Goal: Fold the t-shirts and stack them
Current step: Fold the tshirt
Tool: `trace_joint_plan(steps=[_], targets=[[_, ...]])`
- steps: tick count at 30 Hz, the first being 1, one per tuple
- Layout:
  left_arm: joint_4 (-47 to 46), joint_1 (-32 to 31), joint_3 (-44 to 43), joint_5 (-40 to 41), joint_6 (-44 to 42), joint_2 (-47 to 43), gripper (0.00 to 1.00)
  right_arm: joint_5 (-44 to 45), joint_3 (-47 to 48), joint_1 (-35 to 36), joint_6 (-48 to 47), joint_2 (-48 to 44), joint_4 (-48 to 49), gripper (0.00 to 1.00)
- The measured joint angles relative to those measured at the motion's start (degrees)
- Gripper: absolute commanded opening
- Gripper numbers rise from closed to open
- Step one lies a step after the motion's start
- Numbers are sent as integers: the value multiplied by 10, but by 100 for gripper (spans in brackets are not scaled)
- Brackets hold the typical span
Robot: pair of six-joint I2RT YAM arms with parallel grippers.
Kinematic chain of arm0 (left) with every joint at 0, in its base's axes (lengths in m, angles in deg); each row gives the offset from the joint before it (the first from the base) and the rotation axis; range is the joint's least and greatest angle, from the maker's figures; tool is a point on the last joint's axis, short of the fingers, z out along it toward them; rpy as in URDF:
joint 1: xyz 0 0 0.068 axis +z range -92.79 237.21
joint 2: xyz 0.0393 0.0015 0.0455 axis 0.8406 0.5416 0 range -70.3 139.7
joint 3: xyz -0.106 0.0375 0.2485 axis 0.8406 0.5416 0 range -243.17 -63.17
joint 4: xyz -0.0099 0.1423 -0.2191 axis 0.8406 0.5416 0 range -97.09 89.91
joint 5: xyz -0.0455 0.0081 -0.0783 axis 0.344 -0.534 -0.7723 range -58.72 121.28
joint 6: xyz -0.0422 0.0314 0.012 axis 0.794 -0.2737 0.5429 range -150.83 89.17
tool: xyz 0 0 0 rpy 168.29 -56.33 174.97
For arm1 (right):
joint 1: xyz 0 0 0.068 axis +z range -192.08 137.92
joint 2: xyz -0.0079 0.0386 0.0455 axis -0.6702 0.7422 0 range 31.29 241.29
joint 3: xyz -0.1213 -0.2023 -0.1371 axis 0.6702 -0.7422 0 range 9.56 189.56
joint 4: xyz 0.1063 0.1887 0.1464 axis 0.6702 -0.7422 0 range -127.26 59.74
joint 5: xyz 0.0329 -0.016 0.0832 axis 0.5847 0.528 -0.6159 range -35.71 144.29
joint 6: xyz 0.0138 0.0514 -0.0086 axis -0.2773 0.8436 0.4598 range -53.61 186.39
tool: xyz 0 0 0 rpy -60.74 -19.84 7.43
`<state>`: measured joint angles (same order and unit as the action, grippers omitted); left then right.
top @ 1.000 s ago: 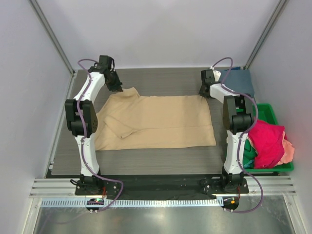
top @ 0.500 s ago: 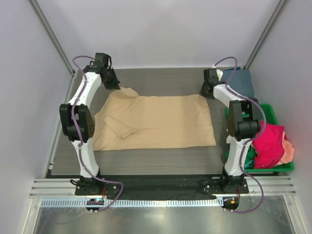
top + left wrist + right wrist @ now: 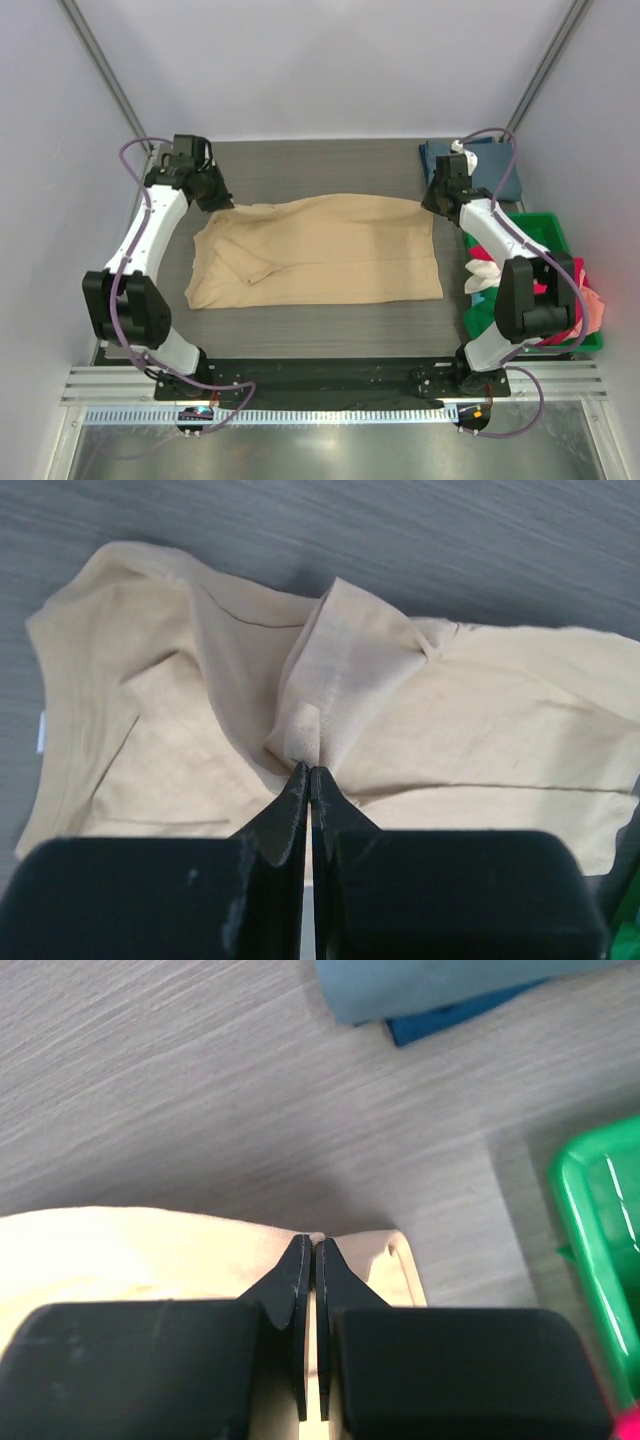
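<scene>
The tan t-shirt's corner in my right gripper needs to go back toward my base next. Then I need to lay it onto the near panel.
A tan t-shirt lies spread across the middle of the grey table. My left gripper is shut on a pinch of its far left edge; the left wrist view shows the fold of tan t-shirt held at my left gripper. My right gripper is shut on the shirt's far right corner, and the right wrist view shows my right gripper on the tan cloth. A folded slate blue-grey t-shirt lies at the far right corner. Magenta, green and peach shirts sit in the bin.
A green plastic bin stands at the right edge, partly behind my right arm. The blue-grey shirt and the bin rim show in the right wrist view. Enclosure walls and frame posts ring the table.
Both grippers moved toward me with the shirt's far edge, lifting it. The left arm swung out to the left, the right arm out to the right over the bin.
</scene>
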<state>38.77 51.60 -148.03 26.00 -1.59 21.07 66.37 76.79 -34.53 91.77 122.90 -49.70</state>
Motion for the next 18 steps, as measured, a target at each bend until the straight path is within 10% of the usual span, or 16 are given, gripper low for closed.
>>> trace_joint_plan(steps=[18], targets=[[26, 0, 227, 59, -1, -279, 1, -16, -175, 0, 20, -162, -5, 1]])
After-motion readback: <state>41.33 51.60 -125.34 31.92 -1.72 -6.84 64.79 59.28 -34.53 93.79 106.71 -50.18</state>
